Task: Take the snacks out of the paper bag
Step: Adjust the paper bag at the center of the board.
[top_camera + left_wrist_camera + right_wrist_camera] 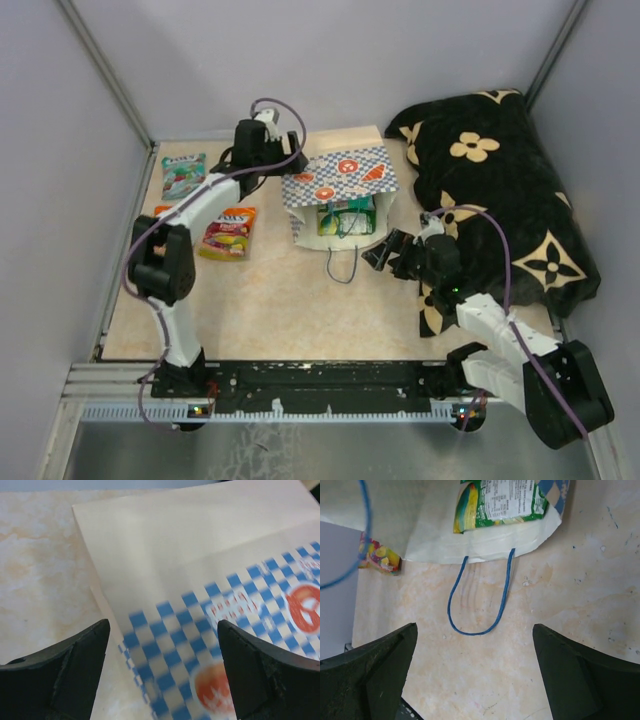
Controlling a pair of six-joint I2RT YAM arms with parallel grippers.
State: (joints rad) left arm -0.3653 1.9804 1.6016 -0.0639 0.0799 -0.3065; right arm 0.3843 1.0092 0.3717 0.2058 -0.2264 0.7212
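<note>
The right gripper moves outward, toward the left in the top view, into the bag's opening [347, 215] [502, 502] next and closes, since a green packet shows in it.
The paper bag [340, 185] lies on its side mid-table, its mouth facing the near edge. A green snack packet [346, 217] shows inside the mouth. It also shows in the right wrist view [500, 502], above the bag's blue cord handle [480, 600]. A teal packet [183, 175] and an orange-yellow packet [228, 233] lie on the table at left. My left gripper [291, 165] is open and empty, with its jaws over the bag's checkered band [200, 630] at the far left corner. My right gripper [385, 252] is open and empty, just near-right of the bag mouth, over bare table [475, 675].
A black flower-patterned cloth [500, 190] is heaped at the right, right behind my right arm. The orange-yellow packet [380, 555] also shows in the right wrist view. Grey walls close in the left, back and right sides.
</note>
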